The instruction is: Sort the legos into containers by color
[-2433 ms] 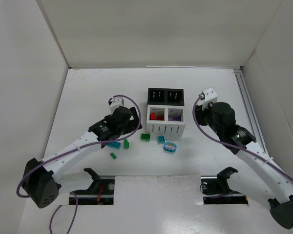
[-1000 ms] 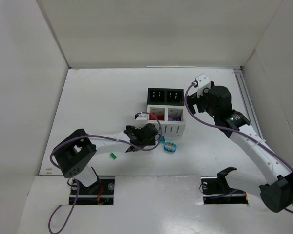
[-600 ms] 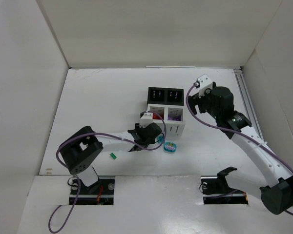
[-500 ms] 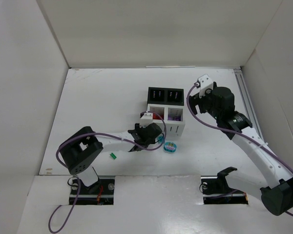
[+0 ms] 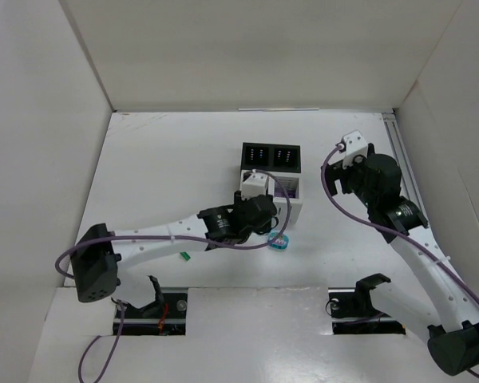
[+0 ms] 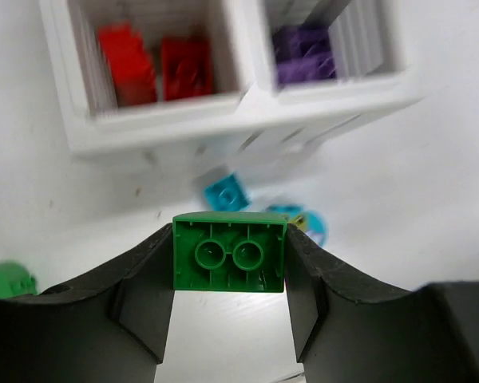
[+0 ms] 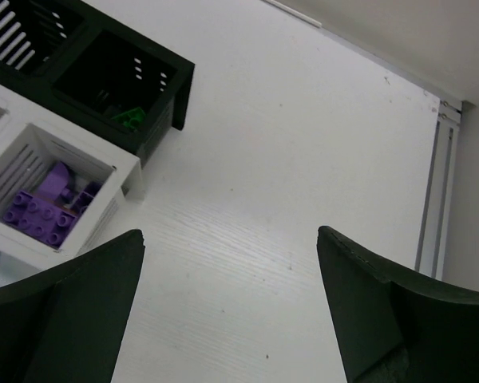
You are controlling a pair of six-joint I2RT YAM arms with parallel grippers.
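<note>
My left gripper carries its lego outward past the white containers next and releases it over the black bin behind the purple legos, because a green brick lies there.
My left gripper (image 6: 229, 249) is shut on a green lego (image 6: 229, 254), held underside up above the table just in front of the white containers. In the top view this gripper (image 5: 260, 214) hangs by the white pair's front wall (image 5: 292, 211). Red legos (image 6: 156, 68) fill the left white bin and purple legos (image 6: 307, 56) the right one. A teal brick (image 6: 226, 194) and an oval teal piece (image 6: 305, 221) lie below the held brick. My right gripper (image 7: 231, 303) is open and empty over bare table, right of the bins.
Two black bins (image 5: 271, 155) stand behind the white ones; one black bin (image 7: 104, 80) holds a green brick (image 7: 130, 118). A small green brick (image 5: 186, 256) lies near the front left, another green piece (image 6: 4, 279) at the left wrist view's edge. A rail (image 7: 437, 191) runs along the right wall.
My left gripper has shut on the green lego and lifted it closer to the white bins. The right arm has drawn back to the right, jaws still open.
</note>
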